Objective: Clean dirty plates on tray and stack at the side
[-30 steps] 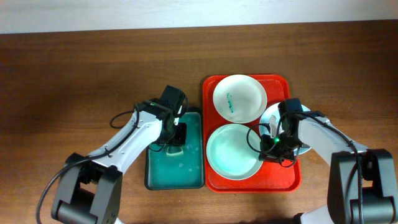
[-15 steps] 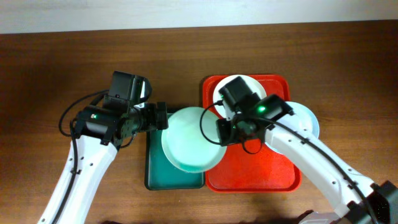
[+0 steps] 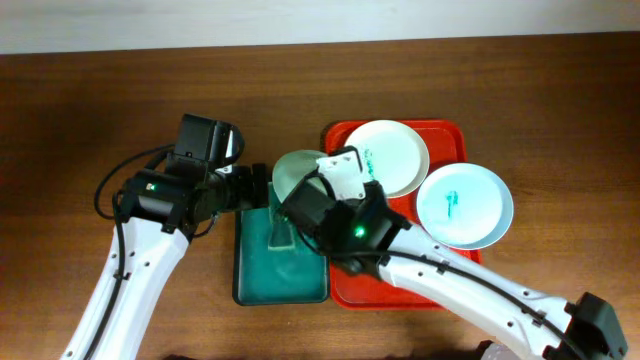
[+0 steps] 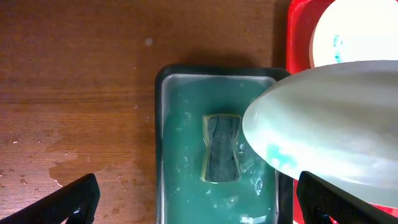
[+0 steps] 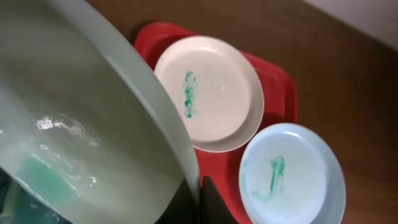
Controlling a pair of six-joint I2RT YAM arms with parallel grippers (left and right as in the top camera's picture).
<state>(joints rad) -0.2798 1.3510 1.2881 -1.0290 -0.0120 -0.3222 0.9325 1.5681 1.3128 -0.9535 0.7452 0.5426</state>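
The right gripper has bare wood beyond the pale blue plate below it, to its right in the overhead view; it will cross to that clear spot, lower and release.
My right gripper is shut on the rim of a pale mint plate. It holds that plate tilted on edge over the dark green sponge tray. A faint teal smear shows on the plate's face. My left gripper stands open just left of the plate, above the sponge tray, with nothing in it. Its black fingers show wide apart. Two more plates lie on the red tray: a white one at the back and a pale blue one at the right, both smeared teal.
A sponge lies in teal water in the sponge tray, under the held plate's left edge. Bare brown wood surrounds both trays. Water drops mark the wood left of the sponge tray.
My right arm lifted a plate off the red tray, carried it left over the sponge tray and tipped it on edge. My left gripper let go of the sponge, rose and opened wide.
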